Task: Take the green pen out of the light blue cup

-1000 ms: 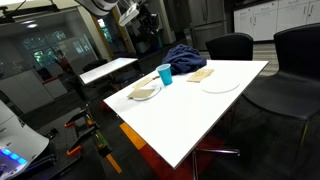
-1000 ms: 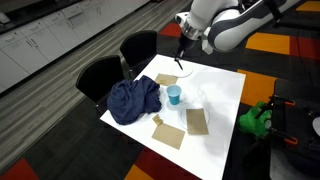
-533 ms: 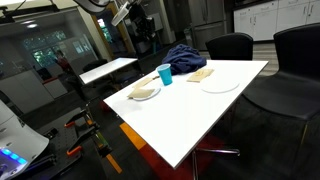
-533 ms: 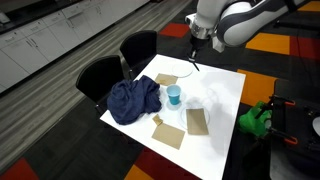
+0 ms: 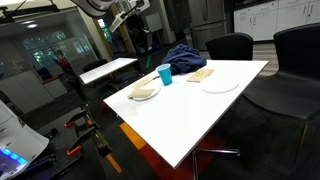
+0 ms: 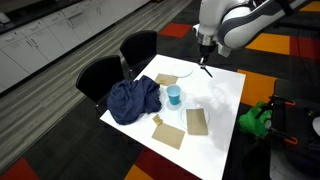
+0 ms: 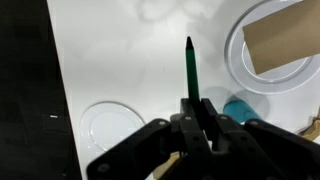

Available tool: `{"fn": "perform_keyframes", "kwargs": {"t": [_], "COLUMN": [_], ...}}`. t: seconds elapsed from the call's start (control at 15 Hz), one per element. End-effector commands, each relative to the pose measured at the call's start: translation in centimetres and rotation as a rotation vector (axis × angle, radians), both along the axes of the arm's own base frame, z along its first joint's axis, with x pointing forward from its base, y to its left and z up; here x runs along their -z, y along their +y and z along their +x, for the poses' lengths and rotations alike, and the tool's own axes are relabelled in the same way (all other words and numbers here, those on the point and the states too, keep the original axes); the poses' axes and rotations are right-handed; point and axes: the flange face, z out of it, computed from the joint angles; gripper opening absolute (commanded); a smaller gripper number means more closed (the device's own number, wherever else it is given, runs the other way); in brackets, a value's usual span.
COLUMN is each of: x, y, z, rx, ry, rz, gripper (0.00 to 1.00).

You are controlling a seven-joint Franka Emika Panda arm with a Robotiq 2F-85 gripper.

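Note:
The pen is clear of the cup, so my gripper will next lower the green pen onto the bare tabletop (image 6: pixel 206 99) beside the napkin's plate and release it.
My gripper (image 7: pixel 193 108) is shut on the green pen (image 7: pixel 190 68), which sticks out from between the fingers over the white table. In an exterior view the gripper (image 6: pixel 205 60) holds the pen (image 6: pixel 207 71) tip down, well above the table and apart from the light blue cup (image 6: pixel 174 96). The cup also shows in an exterior view (image 5: pixel 165 73) and at the wrist view's lower right (image 7: pixel 240 108). The cup stands upright near the dark blue cloth.
A dark blue cloth (image 6: pixel 133 99) lies at the table's chair side. White plates (image 7: pixel 112 125) (image 7: pixel 275 40) and brown napkins (image 6: pixel 196 120) lie on the white table (image 6: pixel 220 110). Two black chairs (image 6: pixel 100 76) stand behind it. A green object (image 6: pixel 255 118) sits beside the table.
The gripper with the pen has moved sideways and lower, nearer to the table, but stays raised.

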Motion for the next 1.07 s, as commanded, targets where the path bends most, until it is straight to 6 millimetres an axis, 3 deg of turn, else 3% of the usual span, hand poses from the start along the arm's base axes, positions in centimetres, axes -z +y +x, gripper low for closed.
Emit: {"fn": "perform_keyframes", "kwargs": {"t": [0.0, 1.0], "x": [2.2, 15.5], "y": [-0.6, -0.9], "z": [-0.7, -0.1], "rx": [0.064, 0.199], "ry": [0.07, 0.258], "rz": [0.034, 0.141], "gripper": [0.03, 0.03]}}
